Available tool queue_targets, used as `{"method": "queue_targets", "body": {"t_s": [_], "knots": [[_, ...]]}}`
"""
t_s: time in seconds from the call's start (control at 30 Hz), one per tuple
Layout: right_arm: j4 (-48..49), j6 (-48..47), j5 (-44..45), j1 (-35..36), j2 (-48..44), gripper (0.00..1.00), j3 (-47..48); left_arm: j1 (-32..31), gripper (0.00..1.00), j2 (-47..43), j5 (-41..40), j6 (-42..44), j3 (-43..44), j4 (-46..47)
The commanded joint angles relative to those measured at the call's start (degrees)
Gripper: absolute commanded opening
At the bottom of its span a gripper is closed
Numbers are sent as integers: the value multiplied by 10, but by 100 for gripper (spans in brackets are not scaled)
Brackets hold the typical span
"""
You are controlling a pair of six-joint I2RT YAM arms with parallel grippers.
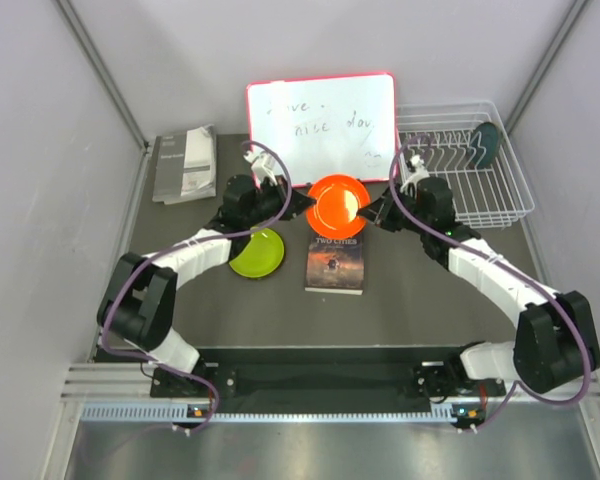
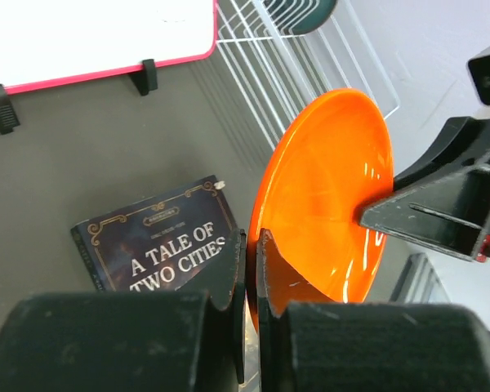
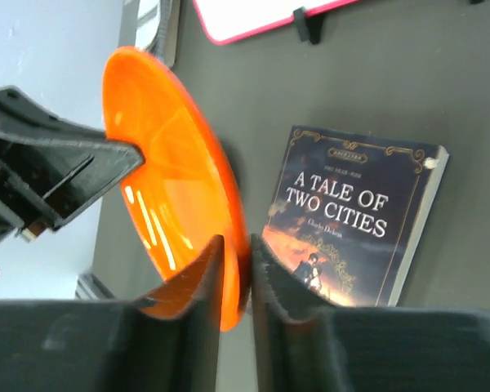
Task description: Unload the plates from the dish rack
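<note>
I need to lower my left gripper to the left in the top view and let go of the orange plate (image 1: 338, 205), because the lime green plate (image 1: 257, 252) is below it on that side.
An orange plate (image 1: 338, 205) is held face up above a book, from the left side. My left gripper (image 1: 305, 205) is shut on its left rim; in the left wrist view the rim (image 2: 327, 188) sits between my closed fingers (image 2: 229, 269). My right gripper (image 1: 372, 213) is opening at the right rim; the right wrist view (image 3: 237, 249) shows it on the plate (image 3: 163, 163). A lime green plate (image 1: 257, 252) lies flat on the table under the left arm. A teal plate (image 1: 486, 143) stands in the white dish rack (image 1: 500, 205). The dark red plate is out of view.
The book "A Tale of Two Cities" (image 1: 336, 262) lies just below the orange plate. A red-framed whiteboard (image 1: 320, 115) stands at the back centre. A grey booklet (image 1: 184, 165) lies at the back left. Walls close in on both sides.
</note>
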Motion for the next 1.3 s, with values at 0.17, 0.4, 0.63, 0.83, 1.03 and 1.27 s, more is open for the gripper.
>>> {"method": "queue_targets", "body": {"t_s": [0.17, 0.4, 0.63, 0.83, 1.03, 1.27], "knots": [[-29, -33, 12, 18, 0, 63, 63, -5, 0, -56, -83, 59, -30, -49], [-114, -104, 70, -54, -17, 75, 116, 10, 0, -129, -156, 76, -69, -113], [-163, -153, 81, -155, -24, 75, 158, 50, 0, -208, -225, 82, -120, -198], [-182, -182, 82, -228, -4, 76, 205, 109, 0, -250, -232, 77, -162, -225], [-187, -190, 75, -256, 24, 76, 239, 145, 0, -260, -233, 76, -180, -244], [-186, -198, 81, -281, 60, 76, 272, 150, 0, -257, -262, 77, -180, -269]]}}
